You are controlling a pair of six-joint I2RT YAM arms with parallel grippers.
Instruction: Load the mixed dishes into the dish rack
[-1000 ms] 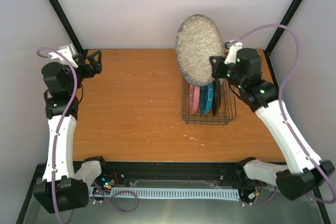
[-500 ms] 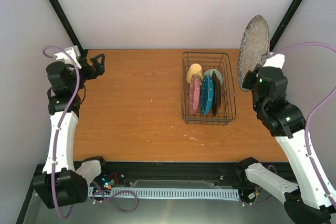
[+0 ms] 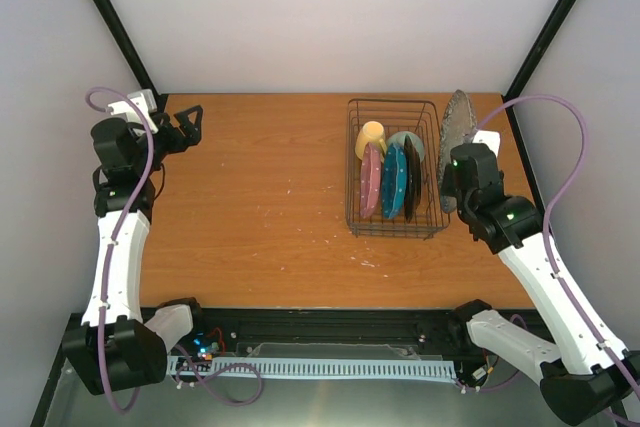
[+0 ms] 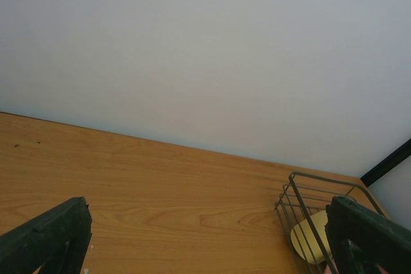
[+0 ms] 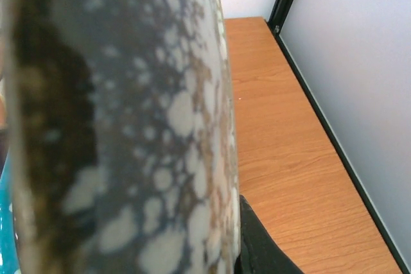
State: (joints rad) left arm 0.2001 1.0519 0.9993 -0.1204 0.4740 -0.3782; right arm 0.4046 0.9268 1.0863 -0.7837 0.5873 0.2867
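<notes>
The rack is open beside the dark-rimmed plate, so I'll move my right gripper toward that plate next, then lower the grey speckled plate into the gap.
The dish rack stands right of the table's centre. In it are the yellow mug, the mint-green bowl, and the pink plate, teal plate and dark-rimmed plate standing on edge. My right gripper is shut on the grey speckled plate, held on edge at the rack's right side; the plate fills the right wrist view, with one finger against it. My left gripper is open and empty at the far left; its view shows the rack's corner and the mug.
The wooden table has a black frame post at its back right corner and another at the back left. White walls close in behind and on both sides.
My right arm has swung the grey speckled plate from above the rack out to the right, then lowered it to the rack's right side. The left arm has barely moved.
</notes>
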